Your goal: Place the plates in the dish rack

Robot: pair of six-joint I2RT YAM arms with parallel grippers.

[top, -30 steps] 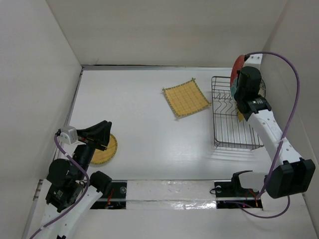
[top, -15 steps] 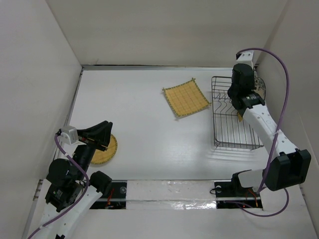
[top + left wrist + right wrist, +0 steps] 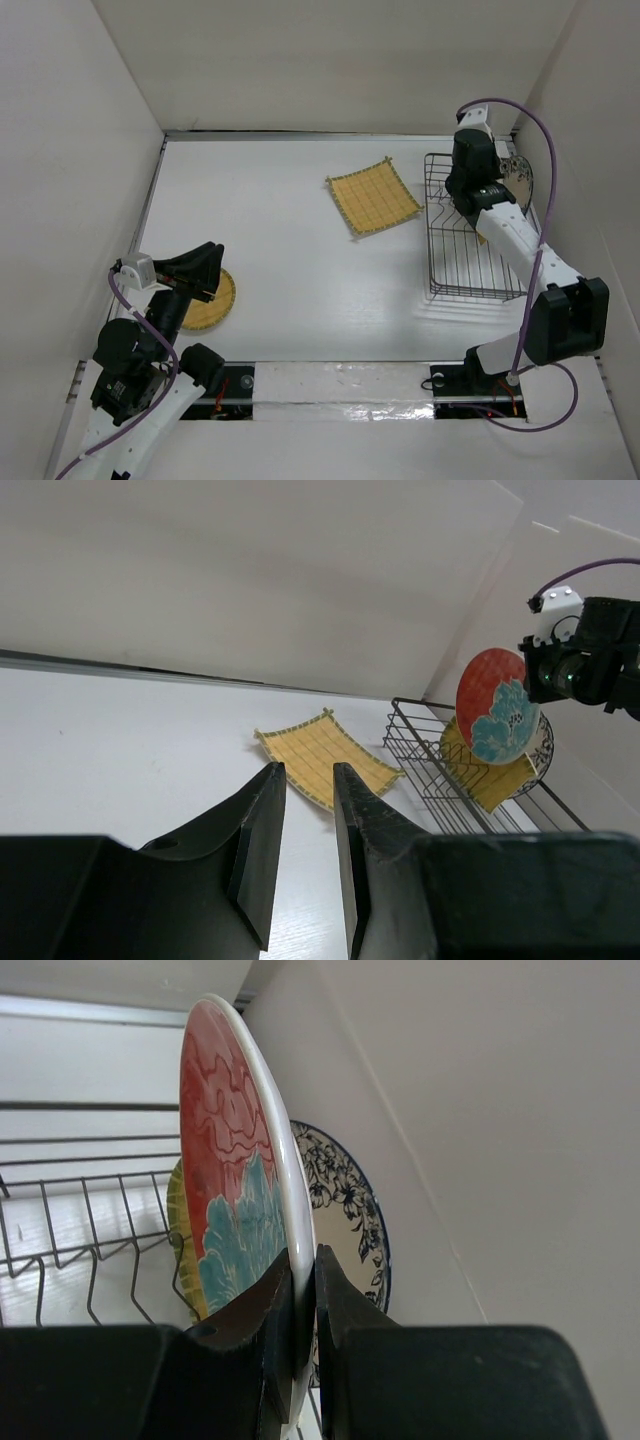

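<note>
The red plate still hangs above the rack, so my right gripper should move down toward the wire slot beside the yellow woven plate (image 3: 178, 1210) and release the red plate's rim.
My right gripper (image 3: 305, 1295) is shut on the rim of the red plate with teal flowers (image 3: 225, 1180) and holds it upright on edge over the far end of the dark wire dish rack (image 3: 432, 250). Behind it, the white plate with blue pattern (image 3: 345, 1200) and a yellow woven plate (image 3: 178, 1210) stand at the rack. In the top view my right wrist (image 3: 470, 165) hides the red plate. The square yellow plate (image 3: 373, 197) lies flat left of the rack. My left gripper (image 3: 203, 271) is open and empty above the round yellow plate (image 3: 210, 305).
The right wall stands close behind the rack and the white plate (image 3: 520, 180). The left wrist view shows the red plate (image 3: 495, 705), the rack (image 3: 420, 752) and the square yellow plate (image 3: 325, 760) beyond my left fingers (image 3: 262, 810).
My right gripper has swung left and toward the back wall over the rack's far end with the red plate, which the wrist now hides from above. The left arm has not moved.
</note>
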